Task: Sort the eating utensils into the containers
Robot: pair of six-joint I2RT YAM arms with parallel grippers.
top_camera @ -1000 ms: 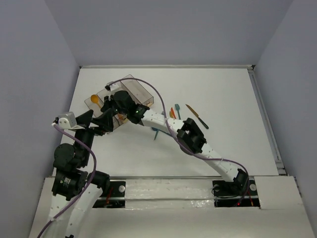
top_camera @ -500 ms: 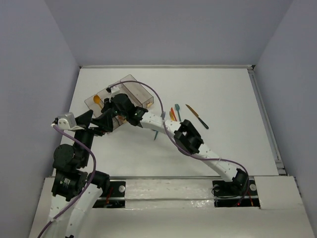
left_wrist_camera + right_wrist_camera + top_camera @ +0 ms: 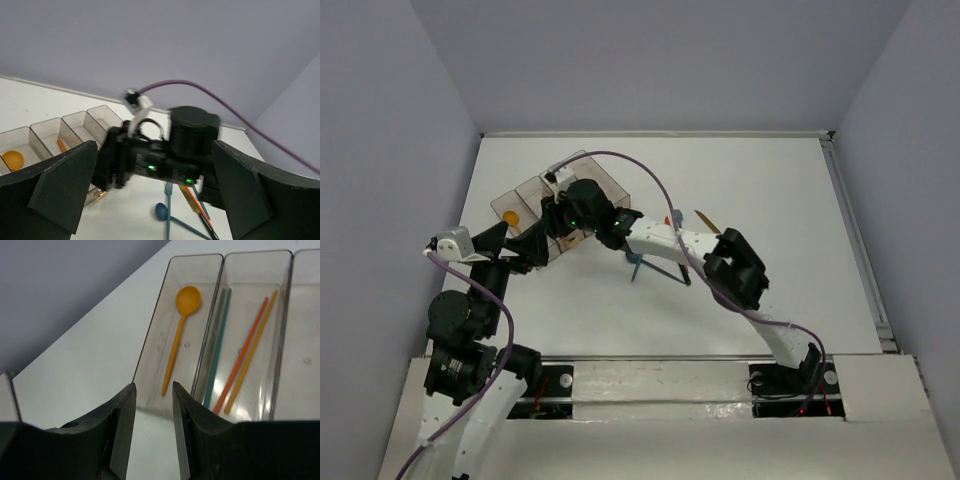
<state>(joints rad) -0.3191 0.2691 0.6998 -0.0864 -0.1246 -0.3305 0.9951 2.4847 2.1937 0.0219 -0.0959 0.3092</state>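
Observation:
My empty right gripper will next go across and down onto the unsorted teal fork's handle [image 3: 637, 268], below it and to its right in the top view.
The containers [image 3: 525, 192] are a row of joined smoky clear bins at the table's left. An orange spoon [image 3: 179, 335] lies in the end bin. A teal utensil [image 3: 217, 347], a red one [image 3: 242, 355] and an orange one [image 3: 252, 352] lie in the bin beside it. My right gripper [image 3: 153, 387] is open and empty, high above the bins. My left gripper [image 3: 154, 145] is open wide and empty, beside the bins, facing the right wrist. A teal fork [image 3: 167, 210] and a blue spoon [image 3: 161, 211] lie on the table.
An orange knife with a dark handle [image 3: 705, 218] and a red utensil [image 3: 667, 220] lie mid-table, partly hidden by the right arm [image 3: 740, 265]. The purple cable [image 3: 650, 180] arcs over the bins. Walls enclose the table on three sides.
The right arm's elbow has swung to the right and its wrist has shifted a little right over the bins. The left arm has not moved.

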